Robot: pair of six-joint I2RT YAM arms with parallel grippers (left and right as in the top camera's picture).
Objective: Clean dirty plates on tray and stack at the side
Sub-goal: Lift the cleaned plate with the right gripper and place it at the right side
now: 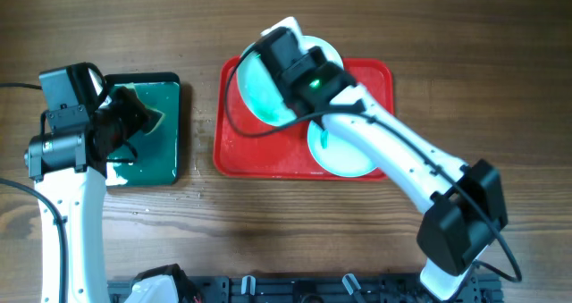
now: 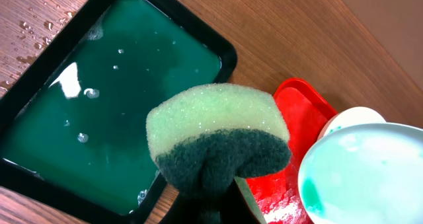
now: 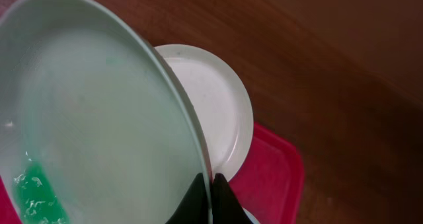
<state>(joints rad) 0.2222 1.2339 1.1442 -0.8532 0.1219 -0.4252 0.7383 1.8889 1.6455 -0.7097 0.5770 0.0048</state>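
Note:
Next, my right gripper moves beyond the red tray and down to release the plate's rim, as bare tabletop lies below, to its right in the overhead view.
My right gripper is shut on the rim of a pale turquoise plate, holding it tilted above the red tray. A teal smear sits low on its face. Behind it, at the tray's far edge, lies a white plate. Another turquoise plate lies flat on the tray, partly under my right arm. My left gripper is shut on a green-and-yellow sponge, above the right part of the dark green tray and left of the held plate.
The dark green tray holds water and sits left of the red tray. Water droplets dot the wood beside it. A black rack runs along the table's front edge.

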